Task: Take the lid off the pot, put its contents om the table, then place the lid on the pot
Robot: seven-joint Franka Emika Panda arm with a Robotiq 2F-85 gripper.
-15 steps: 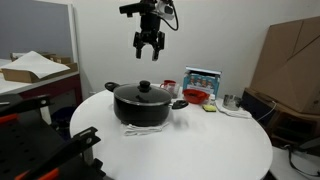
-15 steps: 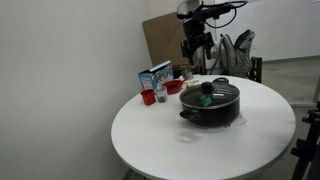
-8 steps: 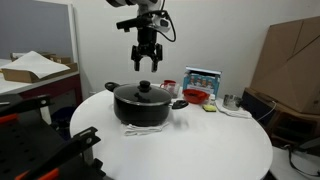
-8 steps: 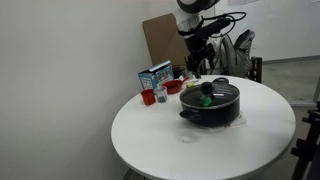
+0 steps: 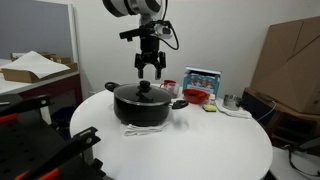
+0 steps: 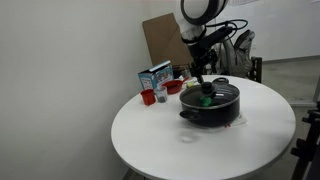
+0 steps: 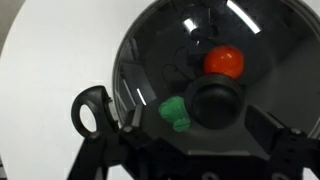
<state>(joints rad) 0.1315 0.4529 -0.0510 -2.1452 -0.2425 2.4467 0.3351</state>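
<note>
Next I should lower my gripper's open fingers around the sides of the lid's black knob [image 5: 145, 86] [image 7: 215, 102] and close, since it stands below with a gap still under the fingers.
The black pot [image 5: 142, 106] stands on the round white table [image 5: 215, 145], closed by its glass lid [image 5: 143, 91] with a black knob. In both exterior views my gripper [image 5: 149, 70] hangs open and empty just above the knob, not touching it. It also shows over the pot [image 6: 212, 108] in an exterior view [image 6: 201, 73]. In the wrist view the knob [image 7: 213, 102] lies between my open fingers [image 7: 200, 135]. Through the glass I see the red ball [image 7: 224, 62] and the green item [image 7: 176, 112]. A pot handle [image 7: 90, 108] points left over the table [image 7: 50, 70].
Behind the pot stand a red bowl [image 5: 196, 96] and a blue and white box [image 5: 202, 78]; both also show in an exterior view, with a small red cup [image 6: 148, 97] next to the box [image 6: 155, 76]. A cardboard box [image 5: 290, 60] stands off the table.
My gripper has come down from high above the pot to just above the lid's knob, still open. The pot and lid have not moved.
</note>
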